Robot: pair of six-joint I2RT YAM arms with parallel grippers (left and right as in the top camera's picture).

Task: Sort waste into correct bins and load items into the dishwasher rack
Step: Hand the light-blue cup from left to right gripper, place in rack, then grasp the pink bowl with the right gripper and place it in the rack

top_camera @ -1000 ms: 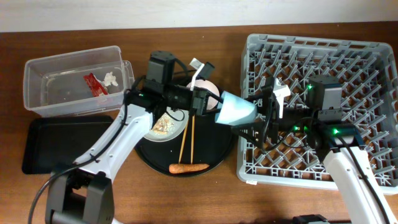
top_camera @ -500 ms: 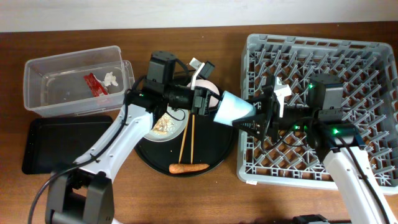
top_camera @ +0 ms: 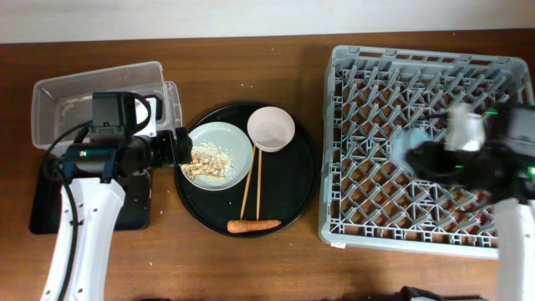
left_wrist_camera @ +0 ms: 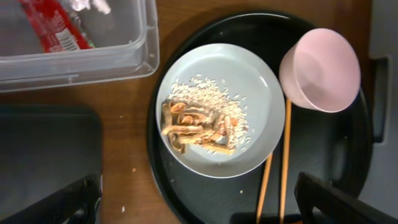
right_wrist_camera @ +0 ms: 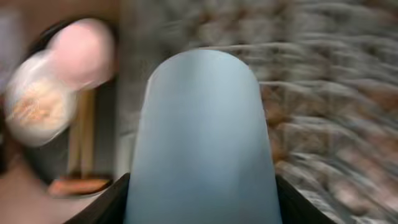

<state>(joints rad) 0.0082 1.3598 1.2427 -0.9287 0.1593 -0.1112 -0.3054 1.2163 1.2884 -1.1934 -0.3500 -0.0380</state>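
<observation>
The rack's near wires stand empty, so my right gripper should next move back, to the right in the overhead view and down, and release the cup (right_wrist_camera: pixel 202 137) among them.
My left gripper (top_camera: pixel 180 149) (left_wrist_camera: pixel 199 208) stands open and empty at the left edge of the pale grey-green plate (top_camera: pixel 224 149) (left_wrist_camera: pixel 249 87), which carries beige food scraps (top_camera: pixel 205 164) (left_wrist_camera: pixel 199 121). The white-pink bowl (top_camera: pixel 272 129) (left_wrist_camera: pixel 320 70), the wooden chopsticks (top_camera: pixel 251 188) (left_wrist_camera: pixel 277 171) and the orange carrot (top_camera: pixel 254 225) lie on the same round tray. A red wrapper (left_wrist_camera: pixel 56 31) and a white tissue (left_wrist_camera: pixel 93 5) sit in the clear tub (top_camera: pixel 163 96) (left_wrist_camera: pixel 81 59). My right gripper (top_camera: pixel 418 159) (right_wrist_camera: pixel 202 193), blurred by motion, is shut on the light blue cup (right_wrist_camera: pixel 202 137) above the dishwasher rack (top_camera: pixel 418 67).
The shallow black rectangular tray (top_camera: pixel 50 196) (left_wrist_camera: pixel 43 155) lies in front of the tub, partly under my left arm. The round black tray (top_camera: pixel 292 192) sits between the tub and the rack. Bare wooden table runs along the front edge.
The left gripper opened, released the cup and drew back left to the plate's edge. The right gripper closed on the cup and carried it right, over the rack.
</observation>
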